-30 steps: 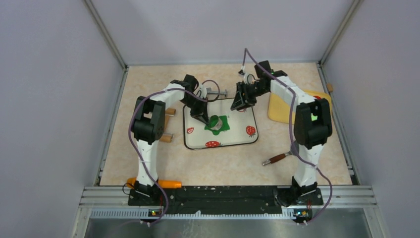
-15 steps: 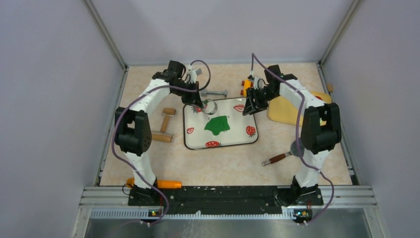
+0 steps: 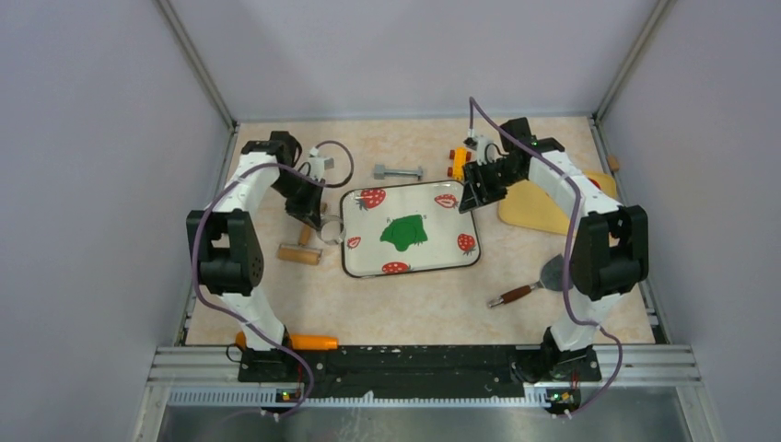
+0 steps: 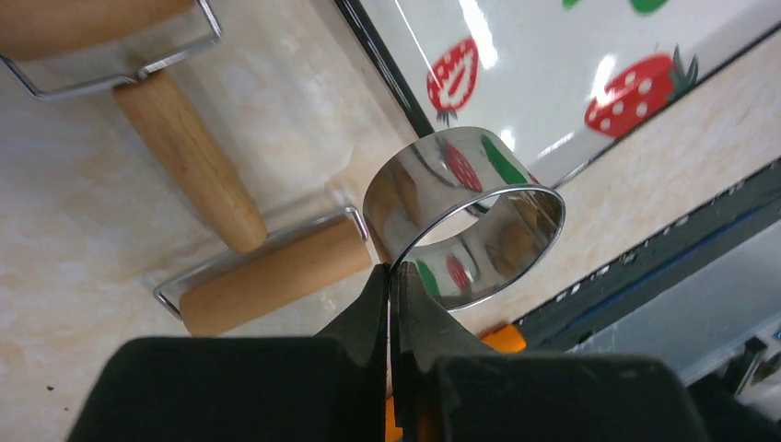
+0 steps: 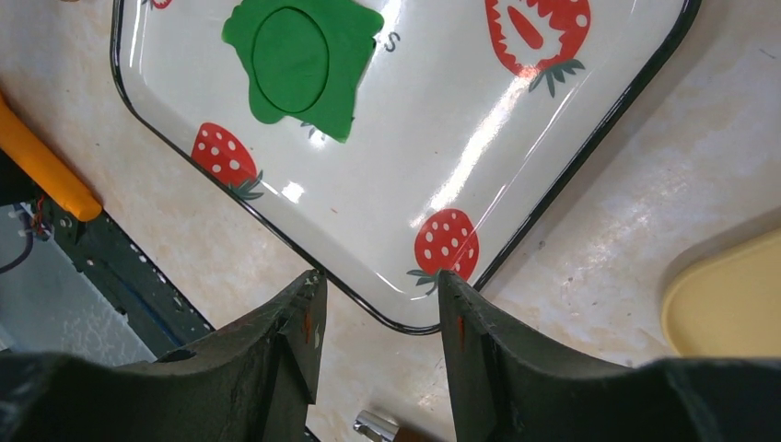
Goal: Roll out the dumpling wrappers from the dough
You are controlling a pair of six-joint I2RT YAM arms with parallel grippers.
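The dough (image 3: 403, 230) already shows the round cut. My left gripper needs to move back past the wooden roller (image 4: 276, 276) and lower the ring cutter onto empty table.
The dough (image 3: 403, 230) is a flat dark green sheet on the strawberry-print tray (image 3: 433, 262). In the right wrist view a round dumpling wrapper (image 5: 290, 60), outlined by a cut line, lies inside the dough sheet (image 5: 345, 92). My left gripper (image 3: 322, 224) is just off the tray's left edge, shut on the wall of a shiny metal ring cutter (image 4: 465, 221). The ring hangs over the table beside a wooden roller (image 4: 276, 276). My right gripper (image 5: 379, 285) stands open and empty above the tray's far right corner (image 5: 479, 276).
The wooden roller tool (image 3: 300, 253) lies left of the tray. A bolt (image 3: 398, 171) and an orange toy (image 3: 456, 161) lie behind it. A yellow board (image 3: 539, 210) is to the right, a spatula (image 3: 530, 287) in front of it, and an orange tool (image 3: 308, 342) lies at the near edge.
My left gripper lifted the ring cutter off the dough and carried it left, off the tray, to beside the roller. The right gripper drew back slightly to the right.
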